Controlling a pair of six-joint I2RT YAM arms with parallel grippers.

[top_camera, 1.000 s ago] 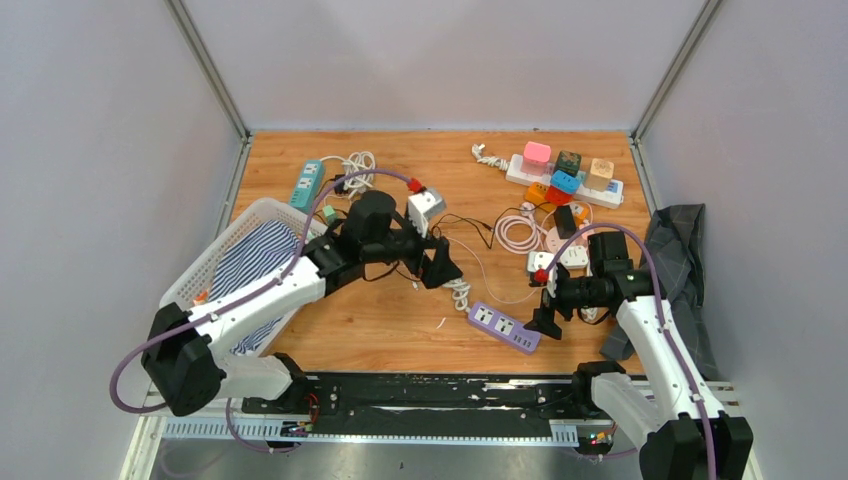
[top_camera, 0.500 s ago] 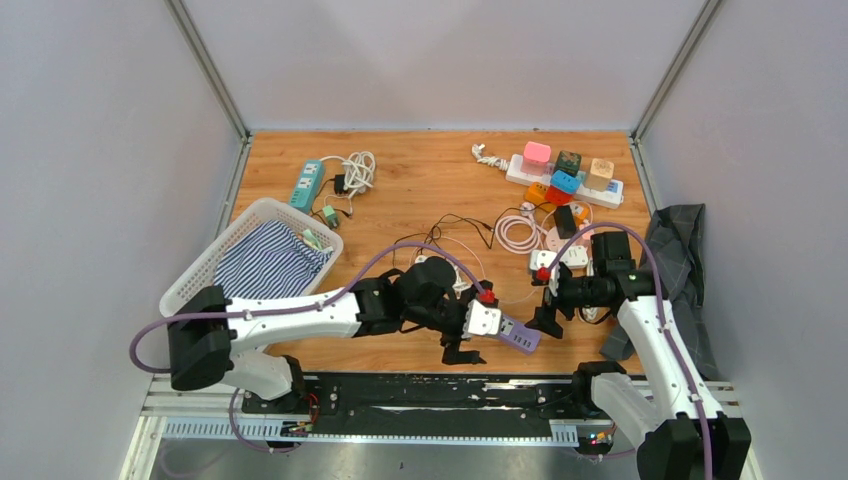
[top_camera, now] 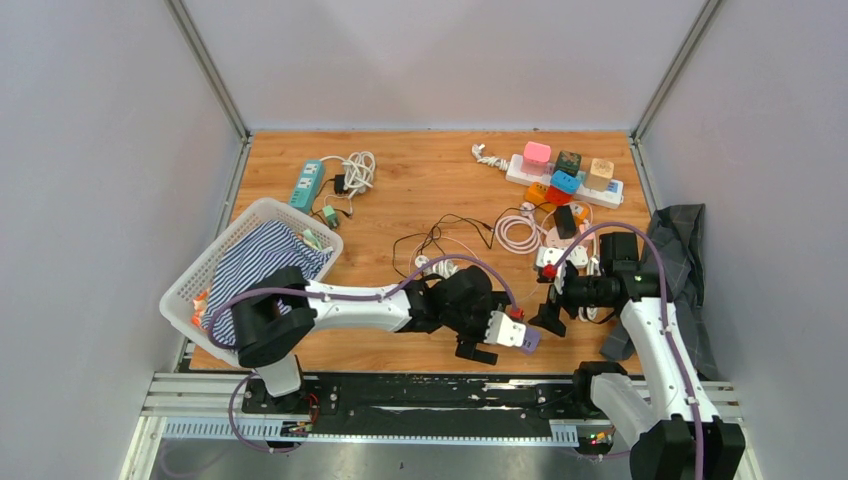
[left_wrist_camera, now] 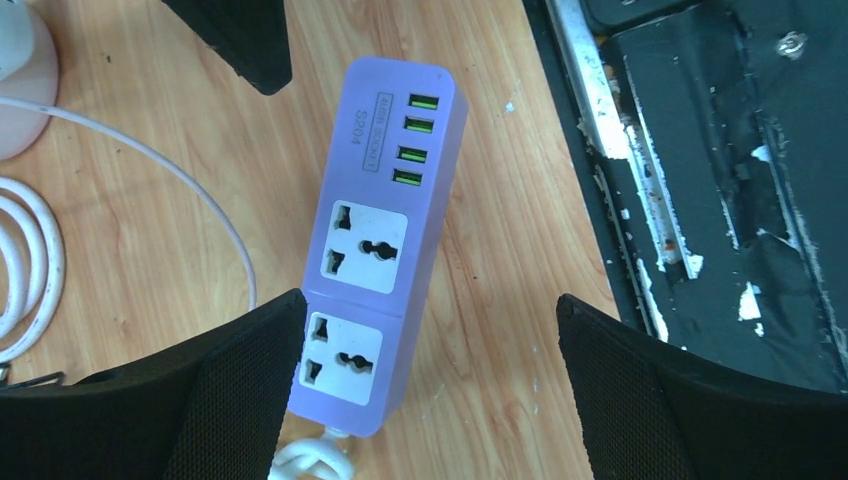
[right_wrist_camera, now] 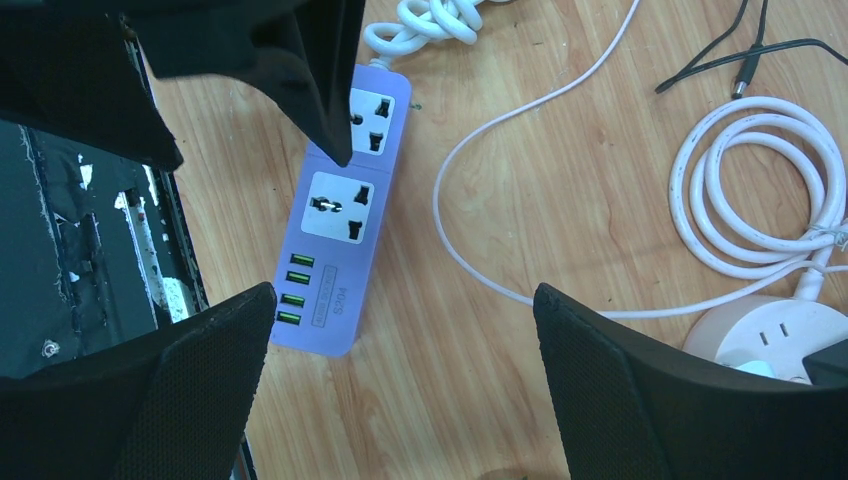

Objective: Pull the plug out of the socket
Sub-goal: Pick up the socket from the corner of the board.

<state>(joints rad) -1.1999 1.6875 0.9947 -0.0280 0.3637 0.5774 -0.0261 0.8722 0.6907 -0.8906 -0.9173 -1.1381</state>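
The left gripper moves down and left in its wrist view around the seam between the power strip's sockets next. The power strip lies off-centre between its fingers.
A purple power strip (left_wrist_camera: 385, 240) with two sockets and four USB ports lies on the wooden table near the front edge. Both of its sockets are empty in the left wrist view and in the right wrist view (right_wrist_camera: 335, 260). Its white cord (left_wrist_camera: 310, 455) is knotted at one end. In the top view only its tip (top_camera: 531, 341) shows, under my left wrist. My left gripper (left_wrist_camera: 430, 305) is open above the strip, its left finger beside the cord-end socket. My right gripper (right_wrist_camera: 405, 292) is open and empty, just right of the strip (top_camera: 545, 300).
A white strip with coloured plugs (top_camera: 565, 180) lies at the back right. A round socket (right_wrist_camera: 770, 335) with a coiled white cable (right_wrist_camera: 760, 190) lies beside my right gripper. A basket (top_camera: 215, 265) of striped cloth stands left, a teal strip (top_camera: 308, 183) behind it. A black rail (left_wrist_camera: 720, 150) runs along the front edge.
My left arm has swung from over the middle of the table down to the front right and now hovers over the purple strip. My right arm has barely moved.
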